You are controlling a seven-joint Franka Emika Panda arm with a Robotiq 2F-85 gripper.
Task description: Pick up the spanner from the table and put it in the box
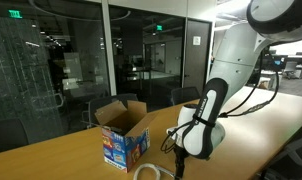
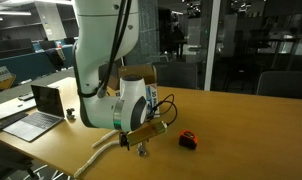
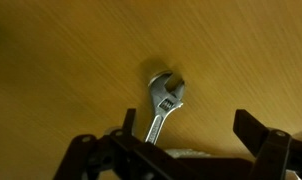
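Observation:
The spanner's handle already runs between my open fingers, so my gripper needs to move down next, onto the handle (image 3: 158, 119) just behind its head.
The spanner (image 3: 163, 100) is a silvery adjustable wrench lying flat on the wooden table, seen in the wrist view with its jaw end pointing away. My gripper (image 3: 191, 125) is open just above it. The spanner's handle runs close to the left finger, and the right finger stands well apart. In both exterior views the gripper (image 1: 179, 160) (image 2: 141, 146) is low over the table, and the spanner shows as a small silvery shape there in one of them; in the other I cannot make it out. The box (image 1: 123, 135), an open carton with brown flaps and blue-and-white sides, stands beside the arm. It is partly hidden behind the arm in an exterior view (image 2: 141, 75).
A small red-and-black object (image 2: 188, 141) lies on the table near the gripper. A pale whitish ring (image 1: 146, 173) lies at the table's front edge. An open laptop (image 2: 36, 115) sits on the same table. Glass walls and office chairs stand behind the table.

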